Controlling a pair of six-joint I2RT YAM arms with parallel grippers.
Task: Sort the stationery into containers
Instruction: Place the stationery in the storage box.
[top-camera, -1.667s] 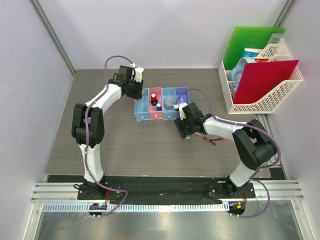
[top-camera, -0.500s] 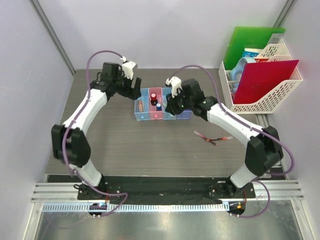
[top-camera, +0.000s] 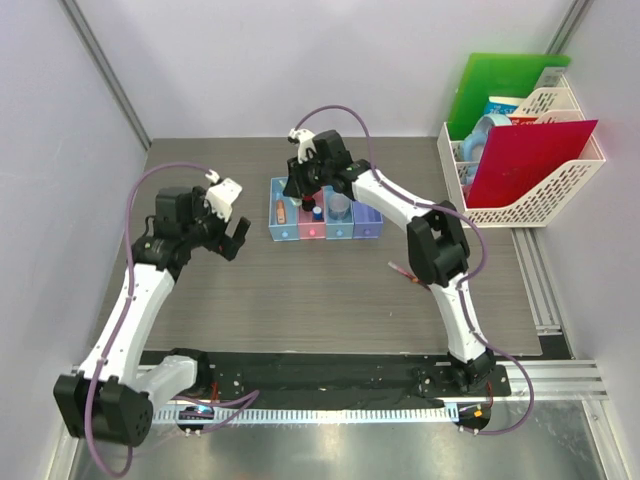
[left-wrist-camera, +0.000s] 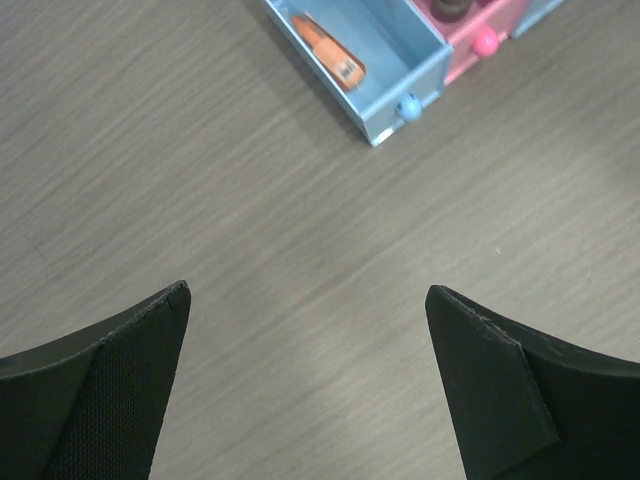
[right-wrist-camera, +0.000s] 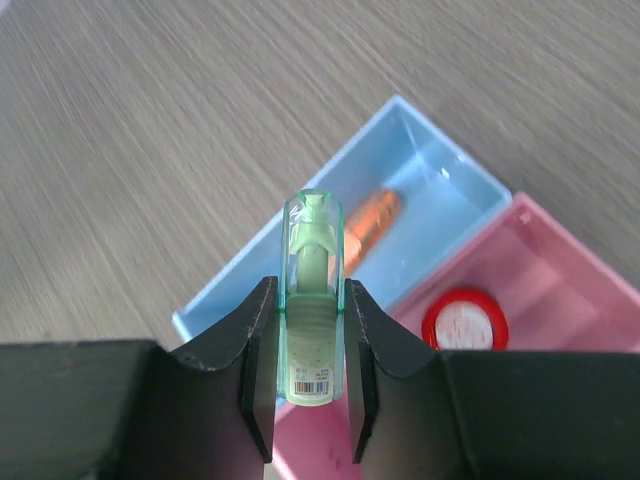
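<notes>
My right gripper lowers slightly and shifts away from the pink bin (right-wrist-camera: 560, 270) next, over the light blue bin, since the green piece (right-wrist-camera: 312, 310) hangs over their seam.
The green piece (right-wrist-camera: 312, 310), a clear-capped green tube, is clamped upright between my right gripper's (right-wrist-camera: 310, 330) fingers. It hangs over the seam between the first light blue bin (right-wrist-camera: 440, 165) and the pink bin (right-wrist-camera: 560, 270) of the containers (top-camera: 325, 212). The orange piece (right-wrist-camera: 368, 225) lies in that blue bin, and a red round cap (right-wrist-camera: 464, 325) lies in the pink one. My left gripper (left-wrist-camera: 305, 300) is open over bare table, left of the bins, with nothing between its fingers. The orange piece (left-wrist-camera: 330, 52) also shows in its view. Thin dark-red pens (top-camera: 398, 269) lie on the table.
A white mesh file rack (top-camera: 520, 200) with a red folder (top-camera: 530, 160) and a green folder (top-camera: 500, 85) stands at the back right. The right arm (top-camera: 435, 240) stretches over the table's middle, partly covering the pens. Grey walls close in both sides.
My left gripper has opened wide and drawn back left and nearer, away from the bins. My right gripper has swung left over the bins with the green piece in it.
</notes>
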